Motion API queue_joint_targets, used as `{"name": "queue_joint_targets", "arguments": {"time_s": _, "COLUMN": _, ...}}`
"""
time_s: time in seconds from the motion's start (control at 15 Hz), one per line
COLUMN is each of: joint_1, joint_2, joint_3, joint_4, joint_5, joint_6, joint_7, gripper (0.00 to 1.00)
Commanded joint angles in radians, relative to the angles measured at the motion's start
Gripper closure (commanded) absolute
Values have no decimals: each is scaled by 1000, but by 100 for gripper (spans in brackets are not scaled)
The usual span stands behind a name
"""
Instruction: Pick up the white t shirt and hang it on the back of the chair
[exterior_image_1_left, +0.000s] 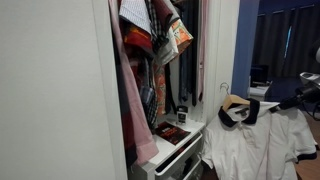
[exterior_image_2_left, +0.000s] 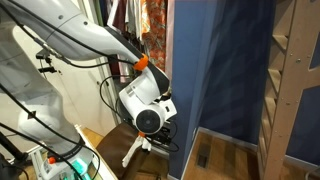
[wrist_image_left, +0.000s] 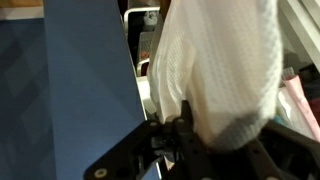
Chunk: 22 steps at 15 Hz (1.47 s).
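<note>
The dark brown surface is below the gripper, so next the gripper needs to go down with the white t shirt (exterior_image_1_left: 262, 142) and open to let go of the fabric.
The white t shirt (exterior_image_1_left: 262, 142), with a dark collar, hangs spread out on a light wooden hanger (exterior_image_1_left: 234, 102) at the lower right of an exterior view. In the wrist view its white knit fabric (wrist_image_left: 220, 60) fills the middle of the picture. My gripper (wrist_image_left: 214, 128) is shut on this fabric, its dark fingers at the lower edge under the cloth. My white arm and wrist (exterior_image_2_left: 148, 100) show in an exterior view, where the fingers are hidden. I can make out the chair's dark brown backrest below my wrist in an exterior view.
An open wardrobe holds pinkish and patterned garments (exterior_image_1_left: 140, 60) above a white drawer unit (exterior_image_1_left: 175, 150). A blue panel (wrist_image_left: 85, 80) stands close on the left of the wrist view and also shows in an exterior view (exterior_image_2_left: 220, 60). Wooden framing (exterior_image_2_left: 290, 70) stands to the right.
</note>
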Motion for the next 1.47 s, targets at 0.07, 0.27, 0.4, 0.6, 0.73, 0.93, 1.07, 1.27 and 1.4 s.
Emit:
{"name": "queue_joint_targets", "arguments": {"time_s": 0.07, "joint_1": -50, "joint_2": 32, "joint_3": 64, "joint_4": 14, "joint_5": 33, "joint_6": 19, "joint_7": -37, "gripper": 96}}
{"name": "queue_joint_targets", "arguments": {"time_s": 0.27, "joint_1": -56, "joint_2": 51, "joint_3": 81, "joint_4": 15, "joint_5": 34, "joint_6": 22, "joint_7": -40, "gripper": 83}}
{"name": "queue_joint_targets", "arguments": {"time_s": 0.4, "joint_1": -57, "joint_2": 51, "joint_3": 81, "joint_4": 14, "joint_5": 34, "joint_6": 22, "joint_7": -40, "gripper": 96}}
{"name": "queue_joint_targets", "arguments": {"time_s": 0.6, "joint_1": -65, "joint_2": 93, "joint_3": 85, "joint_4": 28, "joint_5": 49, "joint_6": 45, "joint_7": -109, "gripper": 96}}
{"name": "queue_joint_targets", "arguments": {"time_s": 0.73, "joint_1": -71, "joint_2": 109, "joint_3": 88, "joint_4": 27, "joint_5": 55, "joint_6": 72, "joint_7": -156, "gripper": 96}}
{"name": "queue_joint_targets", "arguments": {"time_s": 0.93, "joint_1": -80, "joint_2": 142, "joint_3": 91, "joint_4": 38, "joint_5": 77, "joint_6": 124, "joint_7": -216, "gripper": 96}}
{"name": "queue_joint_targets", "arguments": {"time_s": 1.07, "joint_1": -81, "joint_2": 159, "joint_3": 96, "joint_4": 44, "joint_5": 100, "joint_6": 148, "joint_7": -263, "gripper": 96}}
{"name": "queue_joint_targets", "arguments": {"time_s": 1.27, "joint_1": -77, "joint_2": 190, "joint_3": 106, "joint_4": 56, "joint_5": 122, "joint_6": 169, "joint_7": -311, "gripper": 96}}
{"name": "queue_joint_targets", "arguments": {"time_s": 1.4, "joint_1": -77, "joint_2": 216, "joint_3": 114, "joint_4": 65, "joint_5": 130, "joint_6": 180, "joint_7": -330, "gripper": 96}}
